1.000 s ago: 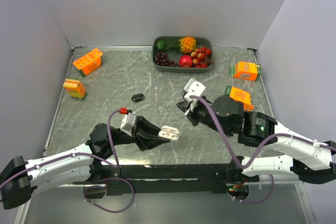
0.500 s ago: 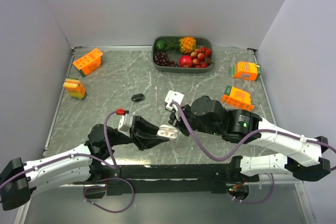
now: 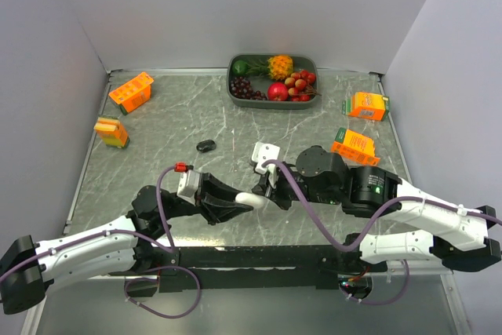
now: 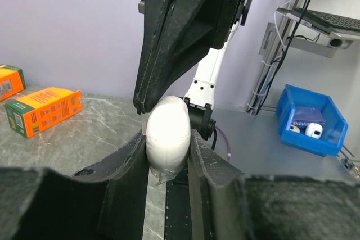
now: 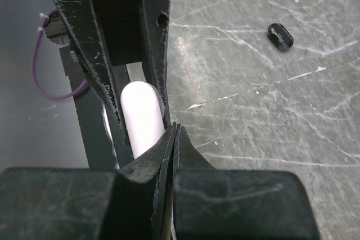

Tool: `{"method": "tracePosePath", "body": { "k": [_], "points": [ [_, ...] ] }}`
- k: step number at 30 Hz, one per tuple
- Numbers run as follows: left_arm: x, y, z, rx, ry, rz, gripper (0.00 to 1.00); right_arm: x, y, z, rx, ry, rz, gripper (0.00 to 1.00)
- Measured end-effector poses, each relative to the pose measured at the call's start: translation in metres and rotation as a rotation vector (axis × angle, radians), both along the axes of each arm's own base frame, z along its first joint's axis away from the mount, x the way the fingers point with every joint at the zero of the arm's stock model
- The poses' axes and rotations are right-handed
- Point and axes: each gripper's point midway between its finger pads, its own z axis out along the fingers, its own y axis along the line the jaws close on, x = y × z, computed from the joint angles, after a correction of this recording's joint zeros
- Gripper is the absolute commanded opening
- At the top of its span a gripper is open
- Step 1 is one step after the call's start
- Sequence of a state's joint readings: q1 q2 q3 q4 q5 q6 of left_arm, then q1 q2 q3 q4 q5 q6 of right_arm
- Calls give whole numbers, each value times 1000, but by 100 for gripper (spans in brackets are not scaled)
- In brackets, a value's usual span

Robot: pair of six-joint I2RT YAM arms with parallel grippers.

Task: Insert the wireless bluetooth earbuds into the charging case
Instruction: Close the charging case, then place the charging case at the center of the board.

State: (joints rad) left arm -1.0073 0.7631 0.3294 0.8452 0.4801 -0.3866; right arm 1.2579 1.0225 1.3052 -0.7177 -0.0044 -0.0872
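My left gripper should next carry the closed case outward and down, to release it on the bare marble beside the black object.
The white charging case is closed and held off the table between the fingers of my left gripper. In the left wrist view the case fills the gap of the left gripper. My right gripper is shut with nothing in it, its tips resting against the case's upper end. The right wrist view shows the right gripper touching the case beside the left fingers. No wireless bluetooth earbuds show.
A small black rounded object lies on the marble table, left of centre. A fruit tray stands at the back. Orange cartons sit at the left and right.
My right gripper swung left and toward me onto the case and shut. The case, open with its sockets showing before, is now closed. The left gripper kept its hold.
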Motion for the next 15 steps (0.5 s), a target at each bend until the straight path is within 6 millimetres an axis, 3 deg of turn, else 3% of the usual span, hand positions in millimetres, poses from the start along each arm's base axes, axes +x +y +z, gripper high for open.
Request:
{"method": "tracePosePath", "body": {
  "k": [5, 7, 8, 12, 15],
  "points": [
    [-3, -1, -3, 14, 3, -16, 1, -7, 3, 0, -15, -41, 25, 0],
    [-4, -1, -5, 20, 6, -19, 1, -6, 3, -1, -25, -64, 14, 4],
    [-3, -1, -5, 21, 7, -18, 1, -5, 3, -1, -28, -70, 2, 8],
    [6, -2, -7, 23, 28, 25, 1, 16, -6, 4, -12, -93, -127, 40],
    [24, -3, -16, 44, 93, 108, 1, 43, -20, 18, 50, -90, -267, 47]
  ]
}}
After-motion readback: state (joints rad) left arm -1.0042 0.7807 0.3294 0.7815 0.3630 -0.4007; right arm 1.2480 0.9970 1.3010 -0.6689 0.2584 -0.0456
